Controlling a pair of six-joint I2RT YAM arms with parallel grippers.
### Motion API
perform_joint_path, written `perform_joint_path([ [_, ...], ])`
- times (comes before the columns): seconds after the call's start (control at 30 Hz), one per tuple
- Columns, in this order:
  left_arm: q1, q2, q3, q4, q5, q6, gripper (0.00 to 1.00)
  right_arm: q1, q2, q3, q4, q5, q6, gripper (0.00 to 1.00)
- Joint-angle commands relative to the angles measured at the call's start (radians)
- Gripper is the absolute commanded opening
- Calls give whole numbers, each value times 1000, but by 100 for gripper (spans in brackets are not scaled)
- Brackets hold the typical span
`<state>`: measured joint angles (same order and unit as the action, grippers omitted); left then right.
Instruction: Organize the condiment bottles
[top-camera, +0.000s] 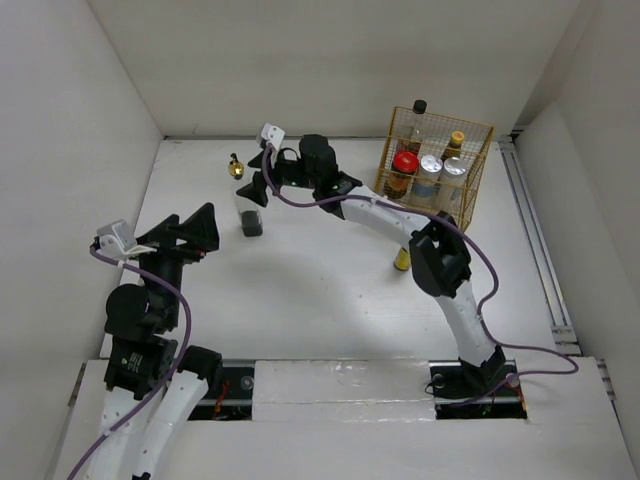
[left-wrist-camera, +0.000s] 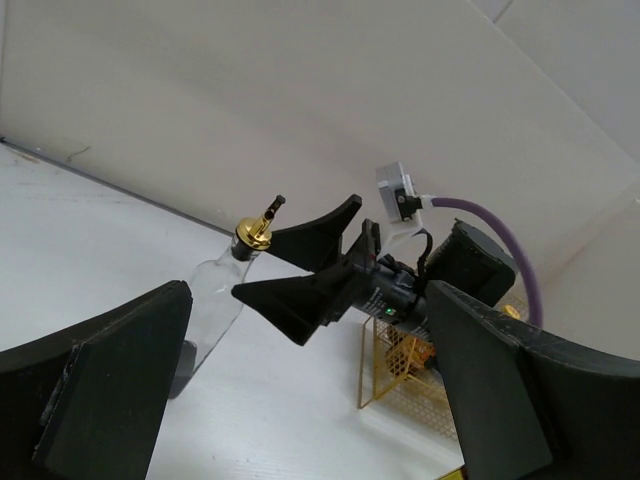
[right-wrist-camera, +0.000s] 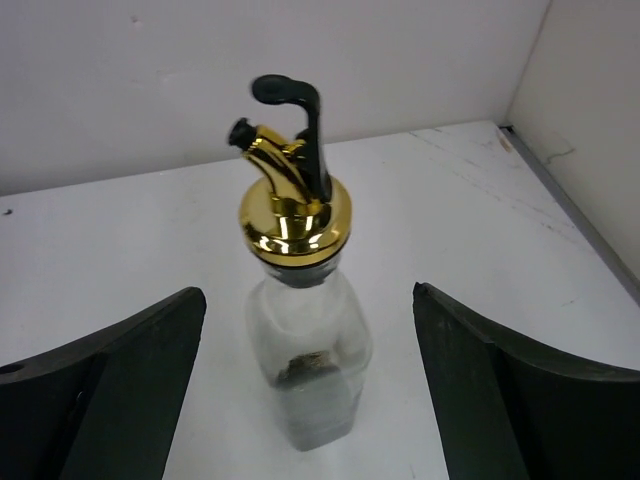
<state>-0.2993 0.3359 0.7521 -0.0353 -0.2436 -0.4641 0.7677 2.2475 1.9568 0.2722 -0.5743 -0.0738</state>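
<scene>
I need to move my right gripper to the left in the top view next, onto the bottle's neck below the gold top (top-camera: 239, 182) (right-wrist-camera: 303, 274). The neck is just ahead of the open fingers.
The gold-topped clear bottle (top-camera: 246, 205) stands upright on the table at the back left. My right gripper (top-camera: 256, 178) is open, with one finger on each side of the bottle's upper part and not touching it. The right wrist view shows the bottle (right-wrist-camera: 310, 350) between the spread fingers (right-wrist-camera: 120, 370). My left gripper (top-camera: 205, 235) is open and empty, left of the bottle. The gold wire rack (top-camera: 482, 150) holds a black-capped red-label bottle (top-camera: 417, 118), a red-capped dark jar (top-camera: 404, 170), two silver-lidded cans (top-camera: 431, 172), and a yellow-capped bottle (top-camera: 456, 142). A small yellow bottle (top-camera: 402, 260) stands by the right arm, partly hidden.
White walls close in the table on the left, back and right. A metal rail (top-camera: 535, 240) runs along the right edge. In the left wrist view the bottle (left-wrist-camera: 222, 295), the right gripper (left-wrist-camera: 252, 265) and the rack (left-wrist-camera: 400, 375) lie ahead.
</scene>
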Motion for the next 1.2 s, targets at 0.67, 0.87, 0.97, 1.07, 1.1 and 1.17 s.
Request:
perform_joint_path([
  [0.67,5,-5,-7,43,33,5,100,42,54,82,344,198,175,25],
  [0.87,5,18,-7,43,33,5,100,7,-227,-178,528,177,232,22],
  [0.97,5,18,-7,52,33,5,100,-39,-409,-257,524,186,241,22],
  [1.07,5,29,-7,43,33,5,100,-106,-587,-358,450,186,241,21],
  [1.1,5,29,-7,43,46,5,100,-126,-588,-380,434,186,241,21],
  [1.17,5,29,-7,52,46,5,100,-166,-673,-421,397,195,250,21],
])
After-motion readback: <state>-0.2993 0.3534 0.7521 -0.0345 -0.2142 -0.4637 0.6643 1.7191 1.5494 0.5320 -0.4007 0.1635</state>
